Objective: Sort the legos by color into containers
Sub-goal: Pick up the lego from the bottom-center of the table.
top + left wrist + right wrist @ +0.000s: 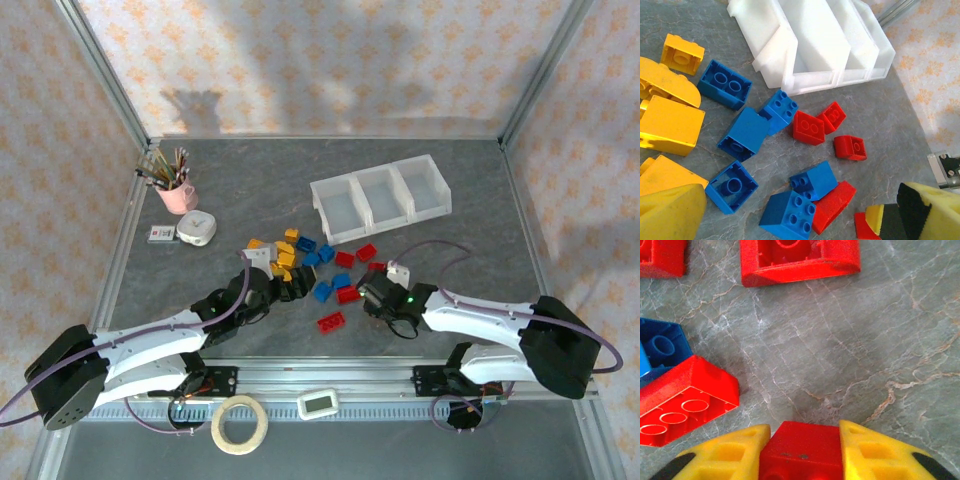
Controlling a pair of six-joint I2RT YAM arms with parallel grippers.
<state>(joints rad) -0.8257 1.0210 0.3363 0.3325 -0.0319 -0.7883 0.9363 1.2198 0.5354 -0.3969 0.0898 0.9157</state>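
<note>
The red brick in the right gripper will next be lifted up and outward over the rim of the empty end bin (342, 208) nearest the pink cup, for the robot to release it.
Red, blue and yellow legos (315, 258) lie scattered on the grey table in front of the containers (330, 190), three joined white bins in a row, also seen in the left wrist view as the containers (805, 50). My right gripper (802, 434) is shut on a red brick (801, 452), low over the table just right of the pile, where the top view shows the right gripper (368, 297). My left gripper (285, 285) hovers open over the pile's near left. Beyond its spread fingers (925, 215) lie blue bricks (790, 215) and red bricks (835, 205), untouched.
A pink cup of pencils (178, 190), a white device (198, 228) and a small card (161, 235) sit at the back left. A tape roll (238, 422) and a timer (320, 403) rest on the near rail. Metal frame posts edge the table.
</note>
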